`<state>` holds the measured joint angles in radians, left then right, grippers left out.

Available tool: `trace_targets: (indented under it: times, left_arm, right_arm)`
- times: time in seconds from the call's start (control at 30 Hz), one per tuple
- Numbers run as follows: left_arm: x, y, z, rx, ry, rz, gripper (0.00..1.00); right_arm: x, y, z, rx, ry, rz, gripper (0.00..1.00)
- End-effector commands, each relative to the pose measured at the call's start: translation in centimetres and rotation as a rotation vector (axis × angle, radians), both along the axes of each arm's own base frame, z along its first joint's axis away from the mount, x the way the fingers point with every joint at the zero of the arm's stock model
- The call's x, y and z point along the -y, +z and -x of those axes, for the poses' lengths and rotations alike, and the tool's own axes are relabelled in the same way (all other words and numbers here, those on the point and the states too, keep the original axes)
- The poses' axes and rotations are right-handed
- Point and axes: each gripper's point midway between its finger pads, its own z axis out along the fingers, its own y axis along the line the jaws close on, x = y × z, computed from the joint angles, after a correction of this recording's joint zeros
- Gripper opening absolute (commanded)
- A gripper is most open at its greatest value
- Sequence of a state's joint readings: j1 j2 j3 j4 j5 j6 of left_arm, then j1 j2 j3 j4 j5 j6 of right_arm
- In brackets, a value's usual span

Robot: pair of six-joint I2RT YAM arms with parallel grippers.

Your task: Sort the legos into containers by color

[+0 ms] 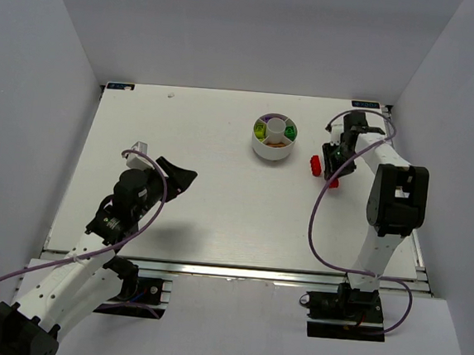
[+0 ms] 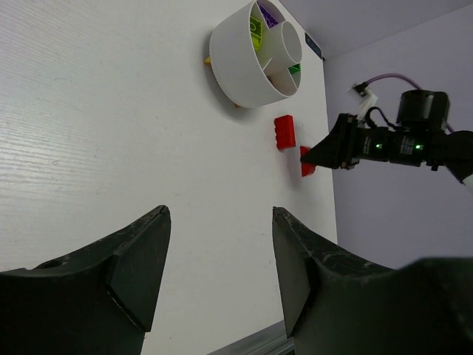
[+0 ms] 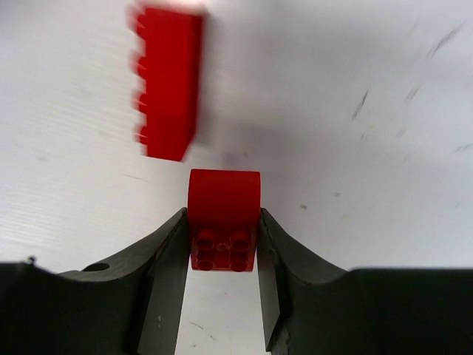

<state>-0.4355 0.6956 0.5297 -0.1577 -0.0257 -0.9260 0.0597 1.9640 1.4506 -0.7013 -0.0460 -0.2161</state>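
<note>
The small red brick rises with my right gripper next, moves outward over the dish's round middle cup (image 1: 275,128) and gets released, since other colors sit in the dish's wedges.
The round white dish (image 1: 272,151) stands at the table's far middle, with yellow-green (image 1: 260,130), dark green (image 1: 290,132) and purple (image 2: 267,15) legos in its wedges. Right of it lies a long red brick (image 1: 315,164) (image 3: 170,81) on the table. Just to the right of that brick and slightly nearer, my right gripper (image 1: 334,176) (image 3: 222,218) points down, its fingers pressed against both sides of a small red brick (image 3: 224,211) (image 2: 307,161) that is lifted just off the table. My left gripper (image 1: 179,177) (image 2: 219,214) hovers open and empty over the left half of the table, far from the dish.
White walls enclose the table on three sides. The right arm's cable (image 1: 320,226) loops over the table's right part. A metal rail (image 1: 229,270) runs along the near edge.
</note>
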Motion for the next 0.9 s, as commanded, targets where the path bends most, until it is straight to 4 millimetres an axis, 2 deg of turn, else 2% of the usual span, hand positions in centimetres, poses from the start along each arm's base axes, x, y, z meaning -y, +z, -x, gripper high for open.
trace_targets:
  times: [0.0,0.07,0.1,0.17,0.2,0.23,0.27,0.37,0.4,0.53,0.63,0.73,0.83,0.87]
  left_arm:
    - [-0.2,0.7,0.0,0.019,0.013,0.011,0.67]
    - [-0.2,0.8,0.0,0.022,0.011,0.011,0.67]
    - [-0.2,0.9,0.0,0.025,0.011,0.012,0.67]
    - [-0.2,1.0,0.0,0.031,0.010,0.014,0.67]
    - [-0.2,1.0,0.0,0.031,0.010,0.014,0.67]
    - [-0.1,1.0,0.0,0.030,0.008,0.016,0.67]
    - [-0.1,1.1,0.0,0.035,0.006,0.019,0.67]
    - [0.0,1.4,0.0,0.043,0.002,0.027,0.67]
    - [0.1,1.4,0.0,0.043,0.001,0.029,0.67]
    - [0.0,1.6,0.0,0.044,0.003,0.031,0.67]
    - [0.0,1.5,0.0,0.041,0.002,0.028,0.67]
    - [0.1,1.7,0.0,0.045,0.000,0.034,0.67]
    - [0.1,1.9,0.0,0.048,0.000,0.035,0.67]
    - [0.1,1.9,0.0,0.049,0.000,0.034,0.67]
  right_arm:
    - [-2.4,8.2,-3.4,0.215,0.102,-0.130,0.00]
    - [-3.7,10.3,-4.0,0.264,0.149,-0.190,0.00]
    - [-5.0,11.9,-4.1,0.296,0.191,-0.262,0.00]
    - [-6.5,14.6,-5.0,0.370,0.245,-0.330,0.00]
    - [-8.0,16.8,-5.3,0.428,0.320,-0.404,0.00]
    - [-8.7,17.8,-5.4,0.458,0.361,-0.439,0.00]
    - [-10.4,19.5,-5.0,0.491,0.434,-0.525,0.00]
    - [-12.7,23.1,-5.6,0.641,0.574,-0.617,0.00]
    - [-13.6,25.7,-6.4,0.748,0.603,-0.654,0.00]
    - [-15.6,27.0,-7.8,0.839,0.594,-0.736,0.00]
    - [-17.7,26.4,-8.9,0.842,0.626,-0.743,0.00]
    - [-20.4,25.5,-9.1,0.842,0.670,-0.747,0.00]
    - [-21.7,25.0,-10.2,0.871,0.683,-0.733,0.00]
    - [-21.8,24.0,-10.9,0.859,0.667,-0.725,0.00]
